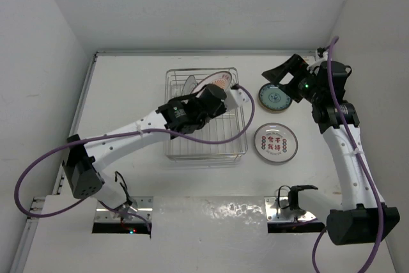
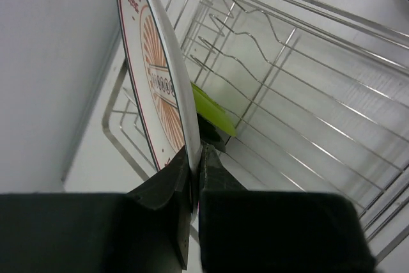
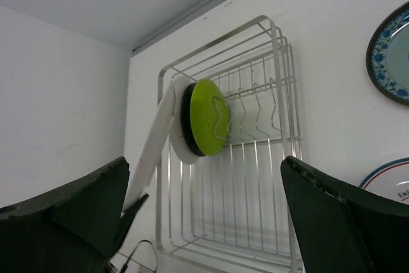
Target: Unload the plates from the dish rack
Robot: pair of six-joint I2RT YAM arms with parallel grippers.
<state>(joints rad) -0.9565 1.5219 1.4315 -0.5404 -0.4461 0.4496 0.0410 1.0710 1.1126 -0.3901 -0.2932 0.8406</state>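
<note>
My left gripper pinches the white plate's lower edge, so my right gripper goes back next, slightly toward the rack [image 1: 206, 148], onto the plate's free rim.
The silver wire dish rack [image 1: 206, 148] stands mid-table. My left gripper [image 1: 223, 91] is above it and is shut on the rim of a white plate with an orange-gold pattern [image 2: 150, 75], held upright and tilted; the jaws [image 2: 195, 153] pinch its near edge. A lime green plate [image 3: 208, 116] stands in the tines just behind, also in the left wrist view [image 2: 214, 114], with a pale plate [image 3: 181, 148] behind it. My right gripper [image 1: 276, 75] is open and empty [image 3: 204, 222] above the blue-centred plate [image 1: 276, 98]. A white plate with red marks [image 1: 275, 144] lies flat right of the rack.
White walls close in on the left, back and right. The purple cable of the left arm loops across the front of the rack [image 1: 223, 139]. Both unloaded plates lie between the rack and the right arm.
</note>
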